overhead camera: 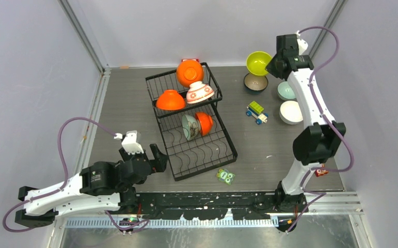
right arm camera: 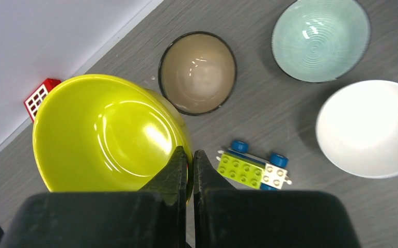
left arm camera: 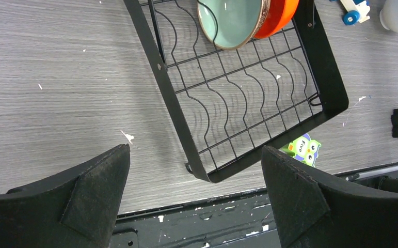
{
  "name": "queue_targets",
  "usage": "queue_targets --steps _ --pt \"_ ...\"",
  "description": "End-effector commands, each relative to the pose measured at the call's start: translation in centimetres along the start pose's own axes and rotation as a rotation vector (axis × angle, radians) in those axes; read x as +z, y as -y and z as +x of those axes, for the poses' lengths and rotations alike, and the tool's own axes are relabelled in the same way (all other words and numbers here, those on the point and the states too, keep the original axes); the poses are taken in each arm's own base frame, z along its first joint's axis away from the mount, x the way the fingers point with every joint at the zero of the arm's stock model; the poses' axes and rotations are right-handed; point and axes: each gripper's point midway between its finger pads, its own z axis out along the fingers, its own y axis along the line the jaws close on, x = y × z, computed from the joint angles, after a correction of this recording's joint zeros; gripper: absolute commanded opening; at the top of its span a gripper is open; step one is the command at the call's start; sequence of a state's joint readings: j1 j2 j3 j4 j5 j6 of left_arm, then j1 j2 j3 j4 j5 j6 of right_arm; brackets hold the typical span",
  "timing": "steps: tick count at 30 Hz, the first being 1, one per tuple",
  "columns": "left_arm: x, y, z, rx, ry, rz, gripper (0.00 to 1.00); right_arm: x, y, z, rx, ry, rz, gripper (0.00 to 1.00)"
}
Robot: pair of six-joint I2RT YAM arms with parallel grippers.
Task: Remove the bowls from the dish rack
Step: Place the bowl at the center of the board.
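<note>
My right gripper holds the lime green bowl and should move toward the rack (overhead camera: 207, 155) and down, to let go of the bowl between rack and dark brown bowl, because the tabletop is bare there.
The black wire dish rack (overhead camera: 207, 155) lies mid-table. It holds two orange bowls (overhead camera: 189, 72) (overhead camera: 170, 99), a white bowl with red flowers (overhead camera: 200, 92), and a mint bowl (overhead camera: 189, 127) leaning on another orange bowl (overhead camera: 204, 123). My right gripper (right arm camera: 189, 155) is shut on the rim of a lime green bowl (right arm camera: 104, 135), held above the far right of the table. Below it sit a dark brown bowl (right arm camera: 197, 72), a teal bowl (right arm camera: 320, 39) and a white bowl (right arm camera: 369, 128). My left gripper (left arm camera: 194, 155) stands open near the rack's front left corner (left arm camera: 202, 173), holding nothing.
A toy block car (overhead camera: 256, 112) lies between the rack and the bowls on the table. A green owl tile (overhead camera: 225, 176) sits by the rack's front right corner. A small red gridded block (right arm camera: 37, 97) is against the back wall, and a small red toy (overhead camera: 319, 172) lies at the right arm's base.
</note>
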State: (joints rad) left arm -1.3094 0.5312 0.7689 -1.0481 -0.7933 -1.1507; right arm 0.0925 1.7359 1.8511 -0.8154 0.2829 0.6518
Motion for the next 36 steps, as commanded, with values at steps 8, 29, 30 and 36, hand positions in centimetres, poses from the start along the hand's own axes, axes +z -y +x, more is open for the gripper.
queue_targets --steps 8,29,30,36 --pt "0.9 -0.5 0.6 -0.034 0.018 -0.041 1.0 5.0 -8.0 2.2 -0.024 -0.02 -0.11 0.01" --pt "1.8 -0.9 1.4 -0.011 0.022 -0.078 1.0 11.6 -10.2 11.9 -0.097 -0.177 -0.083 0.01" --pt "1.9 -0.8 1.4 -0.012 0.022 -0.076 1.0 11.8 -10.1 12.2 -0.099 -0.181 -0.078 0.01" --pt "2.0 -0.4 1.6 -0.011 0.016 -0.073 1.0 13.0 -9.7 13.2 -0.119 -0.171 -0.047 0.01"
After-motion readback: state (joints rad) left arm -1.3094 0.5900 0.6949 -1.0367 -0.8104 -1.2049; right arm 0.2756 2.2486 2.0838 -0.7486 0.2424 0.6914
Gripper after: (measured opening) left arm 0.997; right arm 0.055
